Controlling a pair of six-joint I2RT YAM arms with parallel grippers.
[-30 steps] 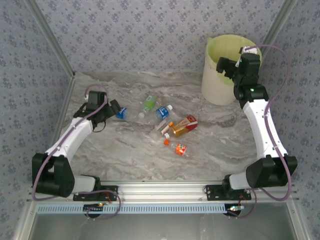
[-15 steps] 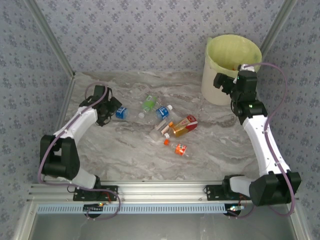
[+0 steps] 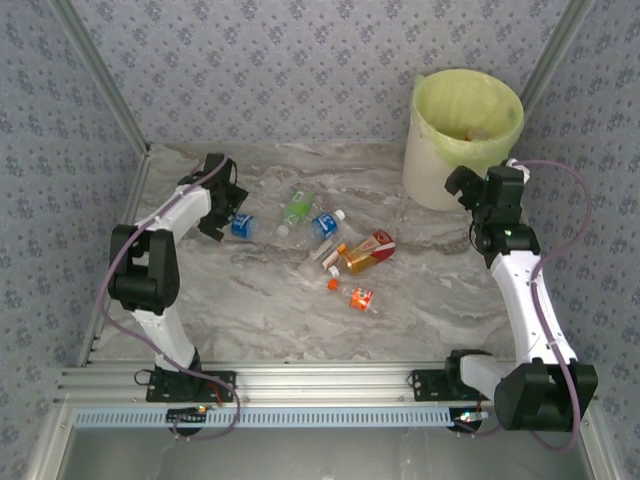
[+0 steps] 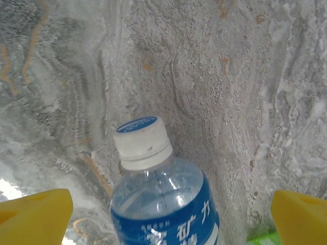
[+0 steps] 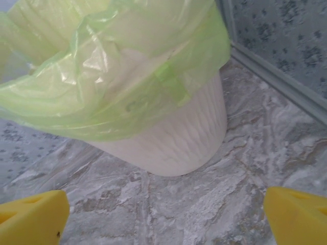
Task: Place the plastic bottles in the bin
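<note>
I should lower my left gripper onto the bottle's blue label (image 3: 242, 226) (image 4: 171, 222) behind the white cap next and close it, because the bottle is lying below it, between its wide-apart fingers.
A small clear bottle with a blue label and a white cap (image 4: 162, 201) lies on the marble table between the wide-apart yellow fingers (image 4: 36, 214) of my left gripper (image 4: 168, 217), which is open and touches nothing. From above, that gripper (image 3: 226, 214) sits just over the left end of this bottle (image 3: 241, 227). Several more bottles lie mid-table: a green-labelled one (image 3: 298, 208), a blue one (image 3: 325, 224), a red-orange one (image 3: 370, 247) and an orange one (image 3: 358, 297). The white bin (image 3: 436, 165) with its yellow-green bag (image 5: 117, 76) stands at the far right. My right gripper (image 3: 461, 184) hangs open and empty beside it.
Patterned walls close the table on the left, back and right; a metal corner post (image 5: 276, 76) runs behind the bin. Bare marble (image 3: 260, 310) stretches in front of the bottle cluster, and between the cluster and the bin.
My right gripper has drawn back from over the bin's rim and dropped to its near side. The left arm has moved lower, its gripper staying by the blue bottle.
</note>
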